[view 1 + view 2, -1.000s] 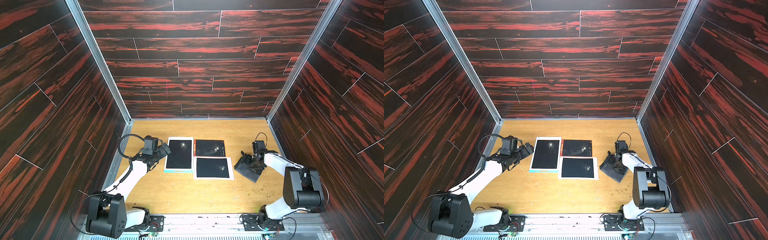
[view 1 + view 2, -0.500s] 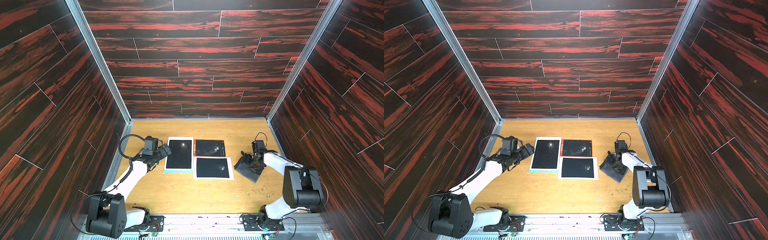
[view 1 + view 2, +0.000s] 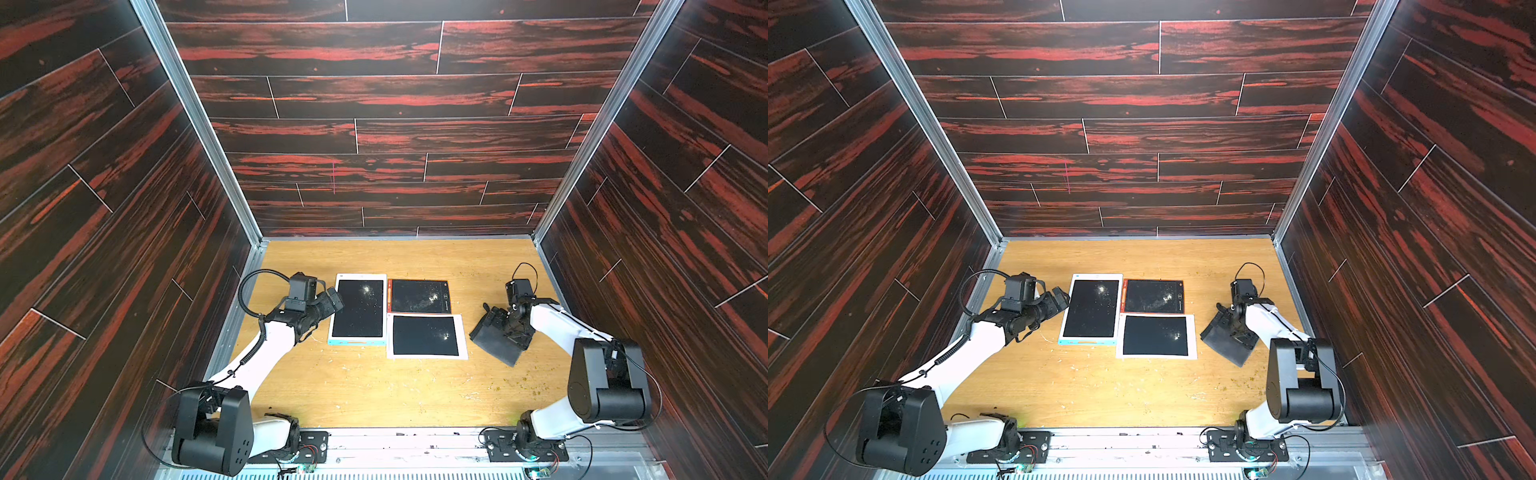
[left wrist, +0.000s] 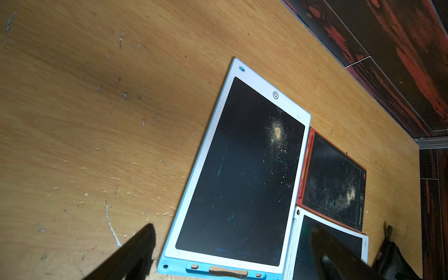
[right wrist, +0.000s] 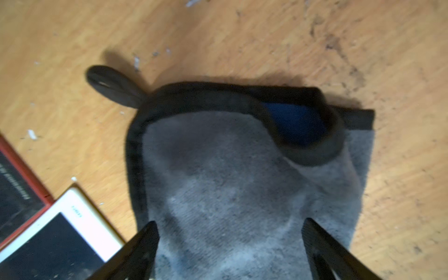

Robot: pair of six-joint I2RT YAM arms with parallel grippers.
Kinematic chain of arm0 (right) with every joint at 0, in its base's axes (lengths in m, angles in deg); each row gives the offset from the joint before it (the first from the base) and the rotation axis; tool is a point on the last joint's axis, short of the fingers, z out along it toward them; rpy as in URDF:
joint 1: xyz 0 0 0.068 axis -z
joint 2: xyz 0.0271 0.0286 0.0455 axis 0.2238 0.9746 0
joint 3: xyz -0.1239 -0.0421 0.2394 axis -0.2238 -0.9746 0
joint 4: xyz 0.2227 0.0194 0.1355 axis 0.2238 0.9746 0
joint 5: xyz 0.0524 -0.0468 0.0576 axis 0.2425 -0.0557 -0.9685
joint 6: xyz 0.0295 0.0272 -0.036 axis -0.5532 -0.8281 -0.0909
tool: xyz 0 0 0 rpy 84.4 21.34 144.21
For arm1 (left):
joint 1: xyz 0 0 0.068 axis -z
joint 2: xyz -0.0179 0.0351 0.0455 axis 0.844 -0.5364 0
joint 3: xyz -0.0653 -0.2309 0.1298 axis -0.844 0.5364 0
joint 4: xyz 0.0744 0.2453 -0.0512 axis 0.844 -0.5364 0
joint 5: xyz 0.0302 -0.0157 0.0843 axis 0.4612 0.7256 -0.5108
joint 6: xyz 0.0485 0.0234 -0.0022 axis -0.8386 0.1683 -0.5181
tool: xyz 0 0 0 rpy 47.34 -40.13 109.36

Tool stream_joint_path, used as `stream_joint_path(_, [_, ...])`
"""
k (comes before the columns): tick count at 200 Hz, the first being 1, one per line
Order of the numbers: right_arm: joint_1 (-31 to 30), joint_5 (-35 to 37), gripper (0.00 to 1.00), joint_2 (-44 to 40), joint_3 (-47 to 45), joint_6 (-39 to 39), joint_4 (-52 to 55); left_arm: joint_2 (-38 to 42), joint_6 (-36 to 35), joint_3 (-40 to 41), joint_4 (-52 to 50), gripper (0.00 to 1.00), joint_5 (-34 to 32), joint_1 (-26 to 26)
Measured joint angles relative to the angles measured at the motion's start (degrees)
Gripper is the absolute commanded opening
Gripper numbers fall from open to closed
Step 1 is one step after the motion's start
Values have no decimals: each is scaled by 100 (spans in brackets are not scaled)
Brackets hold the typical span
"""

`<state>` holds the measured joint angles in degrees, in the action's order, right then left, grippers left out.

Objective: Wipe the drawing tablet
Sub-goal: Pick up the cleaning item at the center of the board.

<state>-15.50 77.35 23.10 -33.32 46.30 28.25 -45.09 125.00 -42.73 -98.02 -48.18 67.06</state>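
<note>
The cloth is spread out right below my fingers. I should next move my right gripper down onto the grey middle of the cloth (image 3: pixel 504 336) (image 5: pixel 228 247) and close its fingers there.
Three drawing tablets lie side by side mid-table: a tall blue-and-white one (image 3: pixel 358 309) (image 4: pixel 240 174), a red one (image 3: pixel 419 296) (image 4: pixel 334 179) and a white one (image 3: pixel 424 336) in front of it. All three black screens carry pale dusty smudges. My left gripper (image 3: pixel 336 301) (image 4: pixel 232 232) is open at the blue tablet's left edge and holds nothing. A grey cloth (image 3: pixel 494 343) (image 5: pixel 230 169) with black trim lies right of the tablets. My right gripper (image 3: pixel 496 320) (image 5: pixel 229 221) hangs low over it, open, its fingers astride the cloth.
Dark crumbs (image 3: pixel 528 380) are scattered on the wooden table (image 3: pixel 374 390) at the front right, with pale scrapes near the front. Dark red panel walls (image 3: pixel 395 187) close in the back and both sides.
</note>
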Motion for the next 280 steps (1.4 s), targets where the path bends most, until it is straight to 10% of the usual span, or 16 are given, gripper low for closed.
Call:
stream_joint_path(58, [-4,22,92,262,-164,22,-186,-4,2,11,2,100,17,0])
stream_joint_path(95, [59,240,41,286,-232,22,-142,-4,0,155,7,96,31,0])
stream_joint_path(151, [63,48,0,302,-260,52,-538,-13,0,267,46,96,142,0])
stream_joint_path(280, [33,-1377,0,-664,-1003,660,-1523,-313,125,278,-267,96,553,964])
